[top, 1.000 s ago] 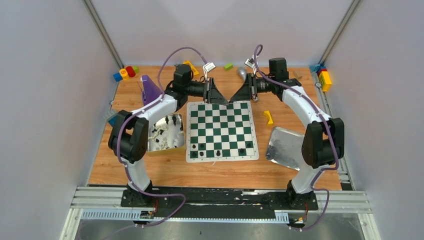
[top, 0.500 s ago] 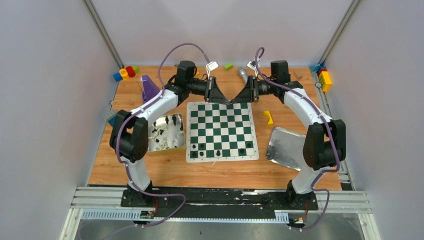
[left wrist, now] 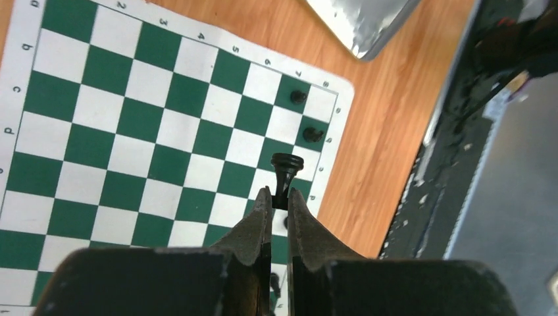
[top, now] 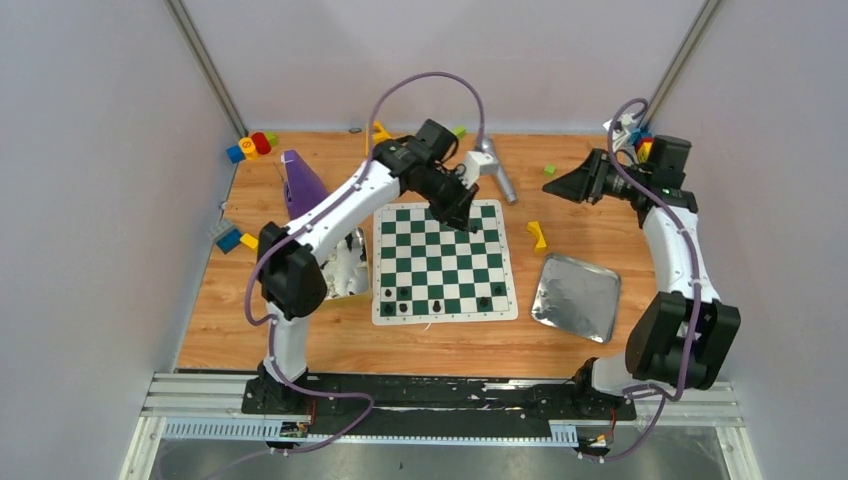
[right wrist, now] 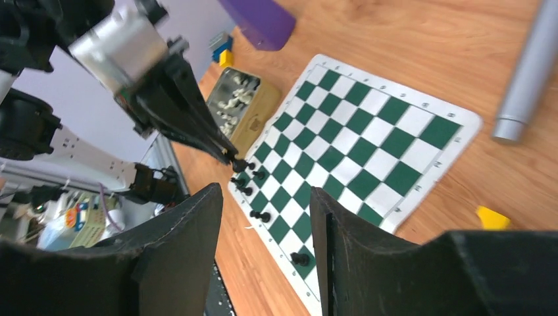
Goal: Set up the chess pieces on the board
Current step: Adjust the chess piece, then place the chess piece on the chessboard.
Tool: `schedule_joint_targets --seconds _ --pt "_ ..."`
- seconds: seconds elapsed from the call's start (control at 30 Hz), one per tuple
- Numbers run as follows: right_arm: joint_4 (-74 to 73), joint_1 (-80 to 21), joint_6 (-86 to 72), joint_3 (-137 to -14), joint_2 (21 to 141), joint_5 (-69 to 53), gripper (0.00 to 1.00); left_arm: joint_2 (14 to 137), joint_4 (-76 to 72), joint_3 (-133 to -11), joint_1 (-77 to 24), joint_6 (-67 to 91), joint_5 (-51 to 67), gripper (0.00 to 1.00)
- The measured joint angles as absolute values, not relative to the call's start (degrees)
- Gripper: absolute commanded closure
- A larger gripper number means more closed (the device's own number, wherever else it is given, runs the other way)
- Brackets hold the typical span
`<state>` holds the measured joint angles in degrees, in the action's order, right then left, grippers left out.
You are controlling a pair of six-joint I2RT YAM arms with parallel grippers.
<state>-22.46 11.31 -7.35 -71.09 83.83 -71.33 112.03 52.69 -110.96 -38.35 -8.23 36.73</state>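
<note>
Next, my left gripper brings the piece back and down onto the empty white corner square nearest the tray [left wrist: 321,103] and lets go of it.
The green and white board [top: 441,262] lies in the middle of the table. Several black chess pieces [top: 437,303] stand along its near rows. My left gripper [top: 466,220] hovers over the board's far right part, shut on a black chess piece [left wrist: 286,171] that sticks out past its fingertips [left wrist: 262,209]. The board's near right corner shows above and right of it in the left wrist view [left wrist: 197,138]. My right gripper [top: 562,185] is open and empty, off the board at the far right. In the right wrist view [right wrist: 264,192] it looks back at the board [right wrist: 368,131].
A tin of chess pieces [top: 350,262] sits left of the board, partly behind my left arm. A metal tray [top: 575,297] lies right of the board. A yellow block [top: 538,235], green block [top: 549,169], grey cylinder [top: 495,165] and purple cone [top: 300,178] lie around the far side.
Both grippers were together at the board's far edge. My left gripper has swung over the board holding the black piece. My right arm has pulled away to the far right.
</note>
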Motion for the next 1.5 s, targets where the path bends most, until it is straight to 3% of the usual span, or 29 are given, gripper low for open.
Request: schedule_joint_targets --seconds 0.27,0.5,0.83,1.5 --pt "-22.41 23.7 -4.58 -64.31 74.22 -70.78 0.47 126.3 71.07 -128.22 -51.05 -17.34 21.19 0.99" --pt "-23.44 28.64 -2.66 -59.81 71.35 -70.85 0.48 137.69 79.59 -138.89 -59.66 -20.91 12.75 0.99" --pt "-23.73 31.68 -1.98 -59.81 69.71 -73.19 0.48 144.24 81.87 -142.17 -65.6 -23.62 6.52 0.99" --pt "-24.18 32.08 -0.32 -59.79 69.73 -75.79 0.48 148.22 78.67 -144.9 -67.85 -27.68 0.47 0.95"
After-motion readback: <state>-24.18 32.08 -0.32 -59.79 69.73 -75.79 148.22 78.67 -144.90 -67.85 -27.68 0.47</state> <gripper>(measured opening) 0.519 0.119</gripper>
